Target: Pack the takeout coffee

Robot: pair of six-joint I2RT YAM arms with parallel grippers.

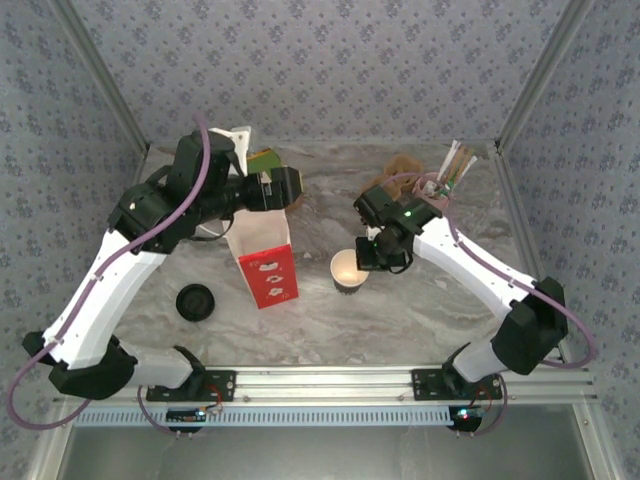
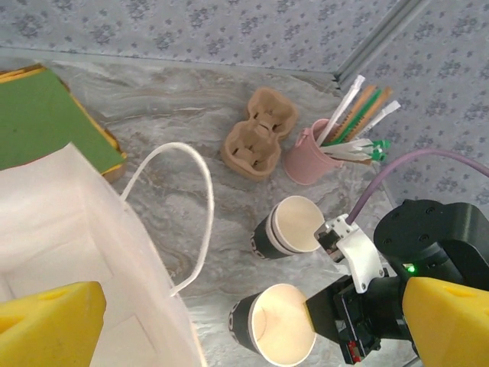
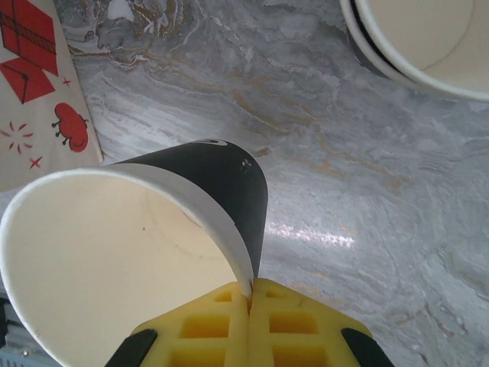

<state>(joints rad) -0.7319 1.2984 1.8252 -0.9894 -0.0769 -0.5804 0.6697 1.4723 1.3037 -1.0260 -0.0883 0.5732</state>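
Note:
My right gripper holds the cup, which still leans in its fingers, so it will lower slightly toward the bag (image 1: 266,268), set the cup level on the tabletop beside it and let go of the cup's rim.
The takeout coffee (image 1: 347,270) is a black-sleeved paper cup with a white rim, lidless and showing nothing inside, tilted just right of the red-and-white paper bag (image 1: 266,268). My right gripper (image 3: 250,294) is shut on the cup (image 3: 145,229) at its rim, one finger inside and one outside. From the left wrist, the pinched cup (image 2: 275,325) lies low in the middle. Two nested cups of the same kind (image 2: 289,227) stand behind it. My left gripper (image 1: 285,188) hovers over the bag's open mouth (image 2: 53,229), its yellow fingers (image 2: 46,329) spread wide with nothing between them.
A black lid (image 1: 195,302) lies left of the bag. At the back stand a brown cup carrier (image 2: 258,141), a pink cup of straws and sticks (image 2: 313,157) and a green box (image 2: 46,122). Metal frame posts and patterned walls close in the table.

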